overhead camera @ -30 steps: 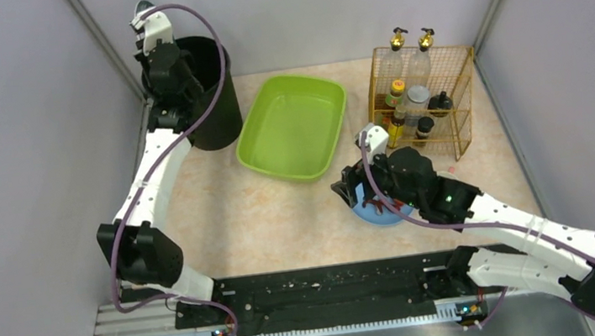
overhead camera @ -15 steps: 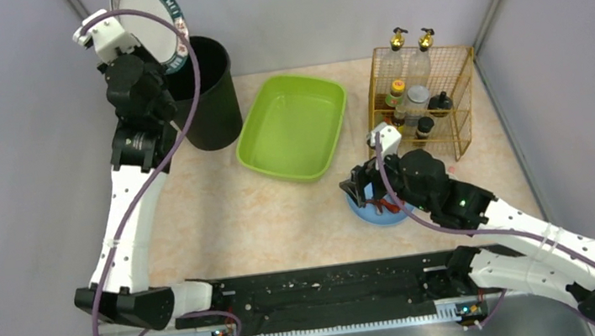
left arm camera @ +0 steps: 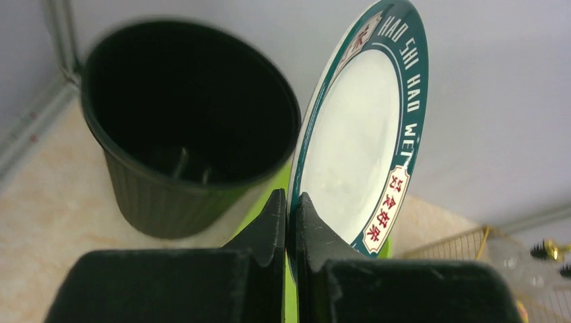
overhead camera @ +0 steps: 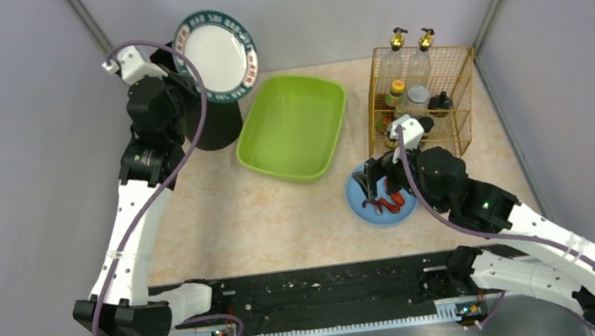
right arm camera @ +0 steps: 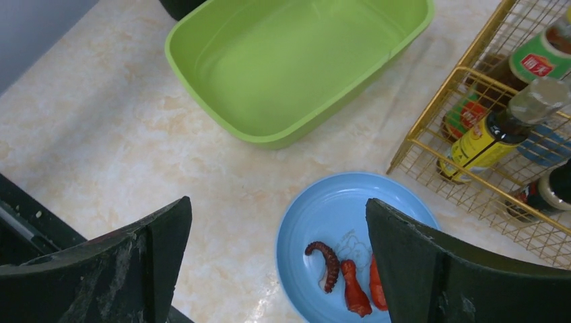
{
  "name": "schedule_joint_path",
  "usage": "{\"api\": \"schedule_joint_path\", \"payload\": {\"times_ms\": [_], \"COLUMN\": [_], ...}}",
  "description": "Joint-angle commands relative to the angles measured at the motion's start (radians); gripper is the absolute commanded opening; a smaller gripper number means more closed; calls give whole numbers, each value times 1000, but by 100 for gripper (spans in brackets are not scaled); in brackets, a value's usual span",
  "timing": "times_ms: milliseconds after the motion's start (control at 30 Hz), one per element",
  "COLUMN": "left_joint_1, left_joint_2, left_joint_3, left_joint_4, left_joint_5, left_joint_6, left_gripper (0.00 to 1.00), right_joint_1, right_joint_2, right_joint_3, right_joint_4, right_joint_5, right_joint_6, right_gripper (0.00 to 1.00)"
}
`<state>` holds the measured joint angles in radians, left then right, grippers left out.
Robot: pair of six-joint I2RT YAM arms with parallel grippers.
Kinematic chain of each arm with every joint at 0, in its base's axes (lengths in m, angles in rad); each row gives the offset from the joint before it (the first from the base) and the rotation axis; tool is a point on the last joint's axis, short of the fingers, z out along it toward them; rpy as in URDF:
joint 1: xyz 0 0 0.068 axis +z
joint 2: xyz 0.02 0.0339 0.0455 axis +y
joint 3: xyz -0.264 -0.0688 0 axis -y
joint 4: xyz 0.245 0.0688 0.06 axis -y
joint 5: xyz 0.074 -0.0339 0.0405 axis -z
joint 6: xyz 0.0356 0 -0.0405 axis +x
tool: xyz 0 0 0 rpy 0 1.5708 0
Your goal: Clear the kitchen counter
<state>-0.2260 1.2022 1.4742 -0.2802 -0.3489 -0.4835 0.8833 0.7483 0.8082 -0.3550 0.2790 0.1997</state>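
The empty green tray (overhead camera: 296, 124) is below the left gripper, to its right in the top view, so the left gripper should swing that way, lower the white plate into the tray and release it.
The kitchen counter (overhead camera: 224, 219) is pale marbled stone. My left gripper (overhead camera: 181, 69) is shut on the rim of a white plate with a teal lettered border (overhead camera: 218, 56). It holds the plate on edge above the black bin (overhead camera: 217, 125). In the left wrist view the jaws (left arm camera: 291, 208) pinch the plate (left arm camera: 357, 141) beside the bin's mouth (left arm camera: 182, 114). My right gripper (overhead camera: 380, 180) is open and empty above a blue plate (overhead camera: 365, 201). In the right wrist view (right arm camera: 277, 202) the blue plate (right arm camera: 337, 215) holds a dark tentacle piece (right arm camera: 328, 259) and red scraps (right arm camera: 355, 296).
A green tray (overhead camera: 294, 126) sits empty at the middle back; it also shows in the right wrist view (right arm camera: 296, 60). A gold wire rack of bottles (overhead camera: 422, 103) stands at the back right, close to the blue plate. A black rail (overhead camera: 333, 286) runs along the near edge.
My left arm brought the white plate up and swung it right, from left of the bin to above it. My right gripper drew back to the right, uncovering more of the blue plate.
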Motion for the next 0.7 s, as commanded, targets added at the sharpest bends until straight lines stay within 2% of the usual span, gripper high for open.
{"api": "schedule_joint_path", "payload": {"times_ms": [0, 300, 667], "left_joint_1": [-16, -75, -147], "left_joint_2": [-15, -21, 106], "left_joint_3": [-90, -263, -356], "left_joint_4": [41, 89, 159], "left_joint_5": [180, 231, 309], "left_joint_6": [-153, -220, -300], "left_gripper": [0, 0, 0], "right_joint_1": [10, 10, 10], "right_joint_2": [-59, -87, -67], "right_joint_3": [59, 65, 52], "right_joint_4": [-41, -48, -10], "right_joint_5": [79, 80, 57], "right_joint_6": [11, -4, 5], "right_gripper": [99, 99, 99]}}
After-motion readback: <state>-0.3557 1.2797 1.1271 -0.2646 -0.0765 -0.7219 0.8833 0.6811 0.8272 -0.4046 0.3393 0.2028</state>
